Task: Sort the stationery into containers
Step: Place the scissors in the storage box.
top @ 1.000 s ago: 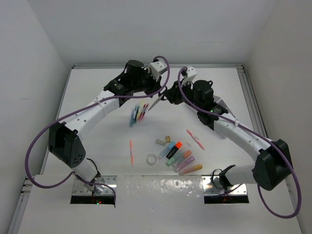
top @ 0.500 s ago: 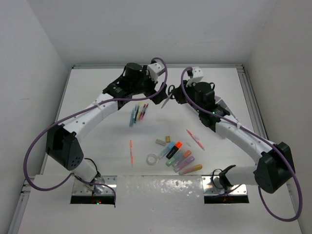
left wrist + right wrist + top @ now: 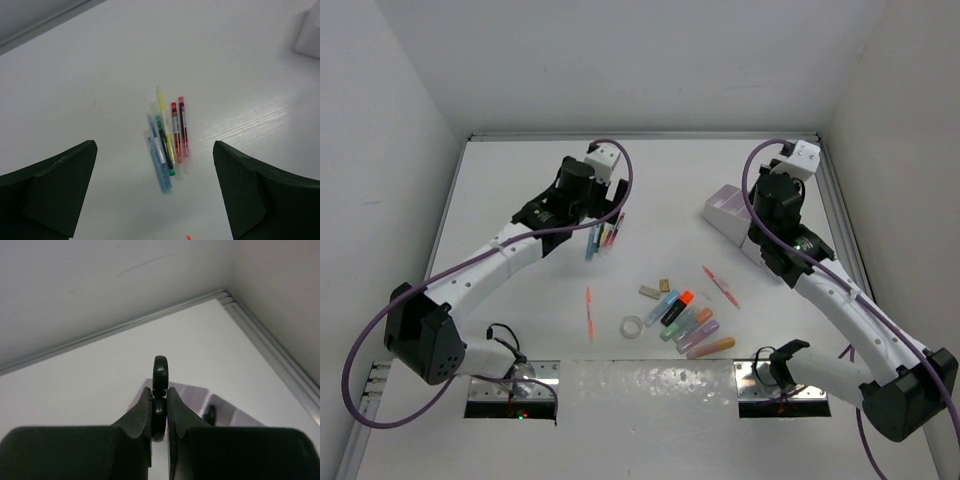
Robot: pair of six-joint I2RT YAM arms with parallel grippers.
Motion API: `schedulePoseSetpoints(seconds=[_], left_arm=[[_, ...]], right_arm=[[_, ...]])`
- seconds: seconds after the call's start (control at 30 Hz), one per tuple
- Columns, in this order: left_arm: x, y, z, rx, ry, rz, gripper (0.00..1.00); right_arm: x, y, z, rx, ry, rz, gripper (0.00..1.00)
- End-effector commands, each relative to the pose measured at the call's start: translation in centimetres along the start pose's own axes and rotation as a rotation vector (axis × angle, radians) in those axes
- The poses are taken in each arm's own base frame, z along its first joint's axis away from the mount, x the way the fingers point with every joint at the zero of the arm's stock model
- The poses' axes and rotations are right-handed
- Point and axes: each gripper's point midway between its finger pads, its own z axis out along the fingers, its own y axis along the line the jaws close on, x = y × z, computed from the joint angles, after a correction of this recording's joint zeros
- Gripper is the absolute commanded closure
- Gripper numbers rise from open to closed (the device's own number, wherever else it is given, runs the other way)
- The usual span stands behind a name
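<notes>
My right gripper is holding the scissors and will lower them and move toward the metal bar, over the section of the organizer, because another black handle is already there.
My right gripper point(image 3: 159, 392) is shut on the black handle loops of a pair of scissors point(image 3: 160, 371), which stick out past the fingertips. It hangs just above the pale lilac organizer point(image 3: 192, 395), where another black handle point(image 3: 210, 415) shows in a compartment. From above, the right gripper point(image 3: 770, 205) covers part of the organizer point(image 3: 723, 208). My left gripper point(image 3: 154, 165) is open and holds nothing, high over a row of several thin pens point(image 3: 167, 140). In the top view that left gripper point(image 3: 578, 200) is beside those pens point(image 3: 603, 235).
Mid-table lie several pastel highlighters point(image 3: 685, 320), a clear tape ring point(image 3: 633, 326), two beige erasers point(image 3: 650, 291), an orange pen point(image 3: 589, 312) and a pink-red pen point(image 3: 720, 285). A metal rail point(image 3: 835, 200) runs along the table's right edge. White walls stand close on three sides.
The left gripper opened, let go of the scissors and drew back left over the pens. The right gripper closed on the scissors and carried them right, above the organizer.
</notes>
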Motion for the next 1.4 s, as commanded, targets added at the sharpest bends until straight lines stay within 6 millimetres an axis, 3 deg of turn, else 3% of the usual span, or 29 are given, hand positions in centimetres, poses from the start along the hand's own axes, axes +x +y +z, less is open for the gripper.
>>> schedulePoseSetpoints(seconds=[0.0,0.2,0.33,0.97,1.07,1.17,1.23,1.37], left_arm=[[-0.4,2.9,-1.1,-0.154,-0.037,-0.051,0.00],[0.0,3.4,-1.4,-0.168,-0.042,-0.035,0.00],[0.0,3.5,-1.3,-0.170,-0.052,-0.031,0.00],[0.1,3.0,-1.1,-0.144,-0.058,-0.032,0.00],[0.0,3.0,-1.2,-0.142,-0.065,-0.029,0.00],[-0.1,3.0,-1.1,-0.140,-0.066,-0.030,0.00],[0.0,2.9,-1.1,-0.137,-0.065,-0.029,0.00],[-0.1,2.8,-1.2,-0.131,-0.070,-0.029,0.00]], right_arm=[[-1.3,-5.5,0.0,0.265,-0.050,-0.022,1.00],[-0.2,-8.1,0.6,0.369,-0.026,-0.016,1.00],[1.9,-8.9,0.9,0.387,0.004,-0.014,1.00],[10.4,-9.3,2.9,0.375,0.151,0.025,1.00],[11.1,-9.2,3.1,0.367,0.173,0.022,0.80],[10.7,-9.0,3.2,0.349,0.175,0.026,0.70],[9.7,-8.9,3.3,0.338,0.163,0.009,0.59],[7.0,-8.4,3.1,0.300,0.129,-0.036,0.50]])
